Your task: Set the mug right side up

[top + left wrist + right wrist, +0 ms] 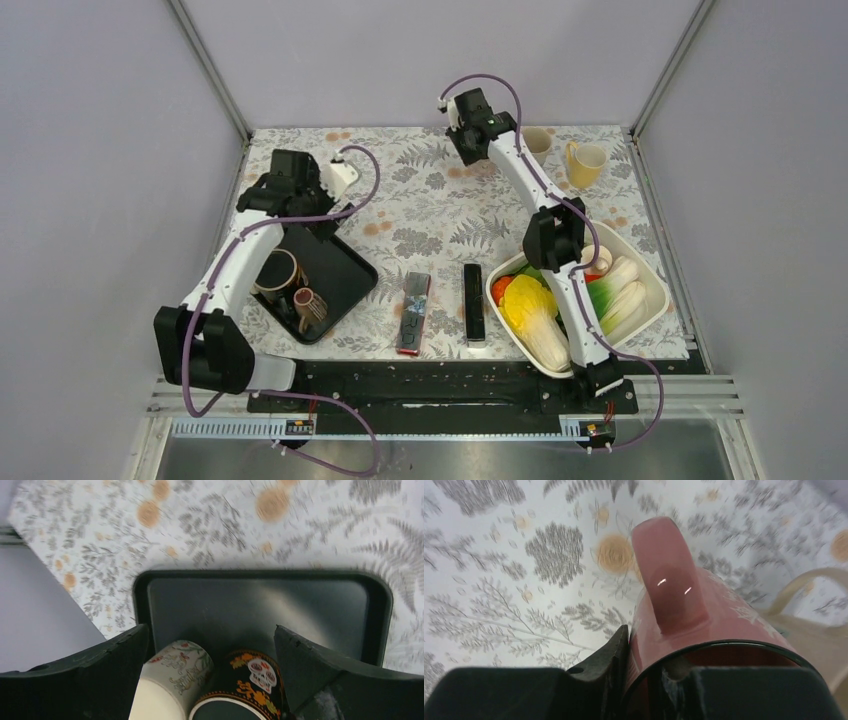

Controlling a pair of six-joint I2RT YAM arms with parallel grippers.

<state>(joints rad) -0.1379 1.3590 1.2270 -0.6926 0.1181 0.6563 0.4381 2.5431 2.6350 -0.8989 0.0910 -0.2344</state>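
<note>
The floral cloth [484,182] beside the cream cup is under the robot's right gripper, so the right gripper will next set the mug down on it, opening already up, and let go of the mug's rim.
My right gripper [649,655] is shut on the rim of a dark pink mug [709,615], with one finger outside the wall and the other inside the mouth. The mug's mouth faces the wrist camera and its handle [669,575] points away over the floral cloth. In the top view the right gripper [468,135] is at the far middle of the table and hides the mug. My left gripper [210,645] is open and empty over the black tray [260,600]; in the top view it [318,218] is above the tray's far end.
In the tray [345,275] lie a white floral mug [172,680] and a black skull mug [247,685]. A yellow mug [585,163] and a cream cup [537,140] stand at the far right, close to the held mug. A vegetable tub [652,290] and two remotes [414,312] sit near the front.
</note>
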